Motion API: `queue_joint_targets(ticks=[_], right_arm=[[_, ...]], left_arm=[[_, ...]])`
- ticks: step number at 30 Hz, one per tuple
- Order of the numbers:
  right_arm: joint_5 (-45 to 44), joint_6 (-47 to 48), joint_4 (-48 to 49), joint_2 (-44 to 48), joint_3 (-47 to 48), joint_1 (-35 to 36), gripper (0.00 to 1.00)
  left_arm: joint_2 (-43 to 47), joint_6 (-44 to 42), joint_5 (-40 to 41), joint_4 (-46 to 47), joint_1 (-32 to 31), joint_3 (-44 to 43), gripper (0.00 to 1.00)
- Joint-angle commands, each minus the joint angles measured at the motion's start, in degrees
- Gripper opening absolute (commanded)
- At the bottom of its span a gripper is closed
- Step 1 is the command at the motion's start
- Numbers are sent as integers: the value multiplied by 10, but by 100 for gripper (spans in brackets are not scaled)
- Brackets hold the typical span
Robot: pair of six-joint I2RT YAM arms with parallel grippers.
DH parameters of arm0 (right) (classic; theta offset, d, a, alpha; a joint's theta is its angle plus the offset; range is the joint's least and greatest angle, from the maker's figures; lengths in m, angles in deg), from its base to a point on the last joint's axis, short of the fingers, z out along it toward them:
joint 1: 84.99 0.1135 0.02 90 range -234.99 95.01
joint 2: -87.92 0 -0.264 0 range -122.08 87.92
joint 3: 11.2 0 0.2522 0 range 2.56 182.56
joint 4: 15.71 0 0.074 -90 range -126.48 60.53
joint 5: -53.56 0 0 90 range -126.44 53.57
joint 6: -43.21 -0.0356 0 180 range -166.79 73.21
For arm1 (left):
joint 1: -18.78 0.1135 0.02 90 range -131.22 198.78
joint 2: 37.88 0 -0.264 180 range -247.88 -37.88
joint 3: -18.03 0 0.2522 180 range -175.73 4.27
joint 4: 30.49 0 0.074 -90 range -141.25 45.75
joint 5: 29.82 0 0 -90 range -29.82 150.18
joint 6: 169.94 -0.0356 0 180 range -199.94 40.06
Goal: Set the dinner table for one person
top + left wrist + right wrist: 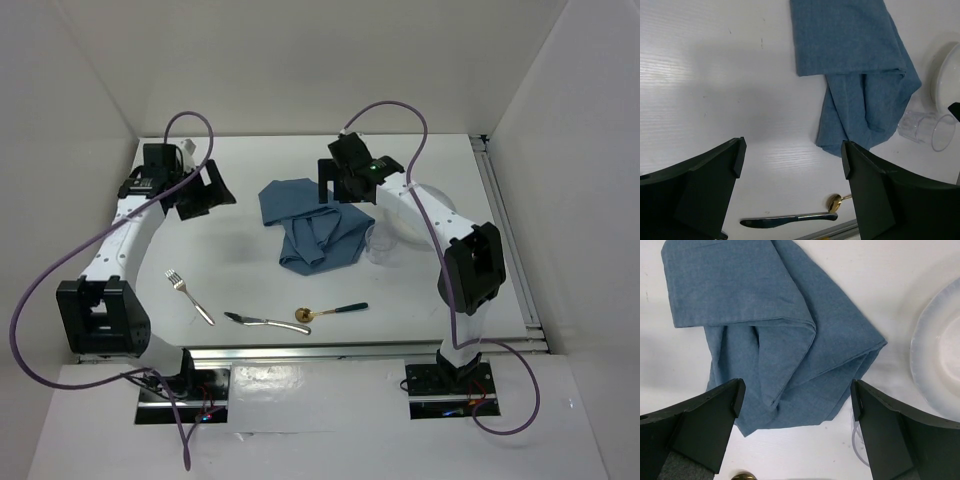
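The cloth's flap corner [266, 223] [800, 72] sticks out onto bare table, below my left gripper and to its right in the top view, so I will next move across and go down around it.
The white dinner table [250, 265] holds a crumpled blue cloth [312, 225], a clear glass [382, 243] and a white plate [425, 215] at the middle right. A silver fork [188, 296], a dark knife [265, 321] and a gold spoon with a green handle [330, 311] lie near the front edge. My left gripper [208, 195] is open and empty, left of the cloth above bare table [792, 160]. My right gripper [338, 190] is open and empty, hovering over the cloth [775, 330], its jaws [797, 400] spanning the cloth's near edge.
Metal rails run along the front [350, 350] and right [505, 240] table edges. White walls enclose the back and sides. In the left wrist view the cloth [860, 75], glass [925, 130], plate [946, 80], knife [790, 219] and spoon bowl [835, 202] show. The plate [940, 355] lies right of my right jaws.
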Motion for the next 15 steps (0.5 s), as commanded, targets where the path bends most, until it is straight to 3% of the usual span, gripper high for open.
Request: queue_joint_targets(ticks=[1, 15], right_arm=[[1, -7, -8, -1, 19, 6, 100], [-1, -1, 17, 27, -45, 28, 100]], left_arm=[[-37, 4, -33, 7, -27, -2, 96], [-178, 40, 7, 6, -108, -63, 91]])
